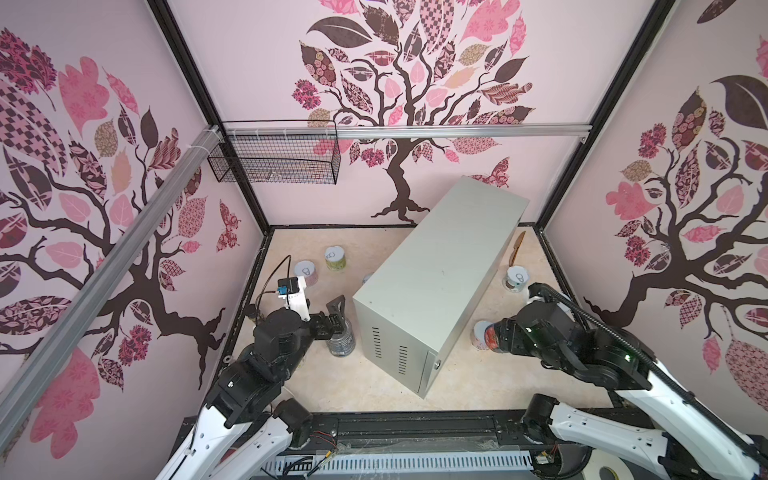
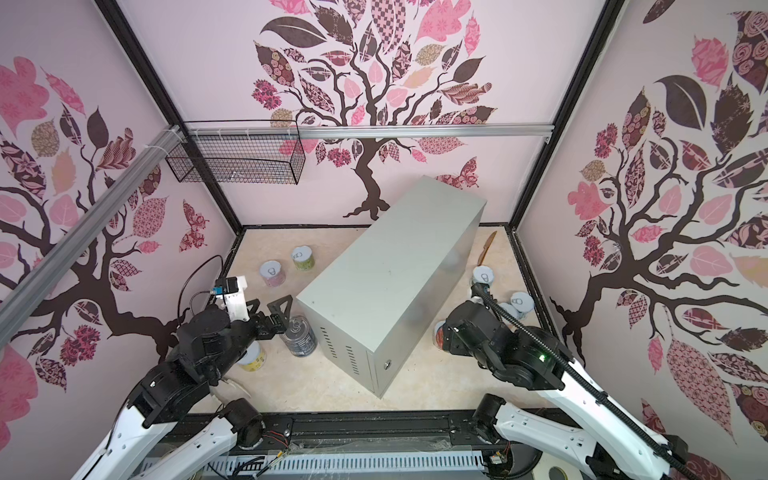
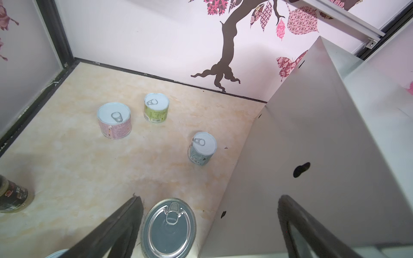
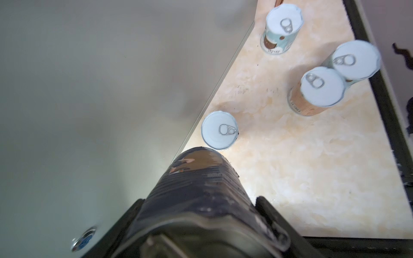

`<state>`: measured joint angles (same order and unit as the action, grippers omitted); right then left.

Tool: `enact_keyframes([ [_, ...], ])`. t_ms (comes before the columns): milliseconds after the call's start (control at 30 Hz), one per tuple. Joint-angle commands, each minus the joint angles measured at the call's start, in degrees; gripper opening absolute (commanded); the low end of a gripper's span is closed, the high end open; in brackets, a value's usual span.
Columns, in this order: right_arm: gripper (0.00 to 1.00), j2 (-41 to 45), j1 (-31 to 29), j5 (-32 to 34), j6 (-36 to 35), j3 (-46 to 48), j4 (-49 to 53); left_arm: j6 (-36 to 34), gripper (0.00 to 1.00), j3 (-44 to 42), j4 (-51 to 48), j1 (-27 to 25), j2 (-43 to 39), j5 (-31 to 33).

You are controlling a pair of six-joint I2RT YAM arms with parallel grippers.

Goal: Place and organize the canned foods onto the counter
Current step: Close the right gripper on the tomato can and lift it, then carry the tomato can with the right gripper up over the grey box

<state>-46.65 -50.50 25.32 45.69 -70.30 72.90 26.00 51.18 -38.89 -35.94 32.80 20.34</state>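
My right gripper is below and inward of the counter's bare top (image 1: 454, 264). It should next lift over the counter's side edge, turn the tilted can upright and let go of it.
The counter (image 1: 436, 282) (image 2: 386, 282) is a long grey metal box lying diagonally on the floor. My left gripper (image 3: 210, 198) (image 1: 338, 320) is open, just above a tall dark can (image 3: 169, 227) (image 1: 340, 338) that stands upright by the counter's vented end, near one finger and not gripped. My right gripper (image 4: 199, 201) (image 1: 500, 336) is shut on a tall dark can with a red label (image 4: 201, 189) (image 1: 494, 338), held tilted beside the counter's right side. Short cans stand on the floor: pink (image 3: 114, 120), green (image 3: 156, 107), teal (image 3: 202, 147), and several on the right (image 4: 220, 130) (image 4: 317, 91).
A small dark jar (image 3: 13, 196) stands near the left wall. A yellow can (image 2: 253, 357) sits under my left arm. A wooden utensil (image 1: 517, 245) lies at the back right. A black wire basket (image 1: 274, 156) hangs on the back rail. Walls close in on three sides.
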Motion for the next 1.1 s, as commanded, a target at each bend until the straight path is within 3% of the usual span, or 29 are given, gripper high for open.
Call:
enact_keyframes([
  [0,0.39,-1.18,-0.22,3.78,-4.24,-8.5,4.74,-3.73,0.98,4.32,-2.24,0.0,0.86,0.21],
  [233,0.37,-7.96,-0.22,4.81,-9.77,-26.59,11.54,-7.74,0.98,11.24,-4.12,-0.02,4.46,-0.96],
  [700,0.36,-26.31,-0.12,2.86,-22.38,-58.93,11.86,-9.8,0.98,19.56,-5.13,-0.03,6.39,-2.85],
  [900,0.36,-34.2,1.7,-0.85,-25.59,-67.71,11.91,-10.7,0.98,20.99,-4.63,0.0,7.75,-4.06],
  [1067,0.34,-37.54,4.8,-6.13,-26.65,-68.51,11.58,-10.88,0.98,20.65,-3.91,-0.01,8.16,-4.78],
])
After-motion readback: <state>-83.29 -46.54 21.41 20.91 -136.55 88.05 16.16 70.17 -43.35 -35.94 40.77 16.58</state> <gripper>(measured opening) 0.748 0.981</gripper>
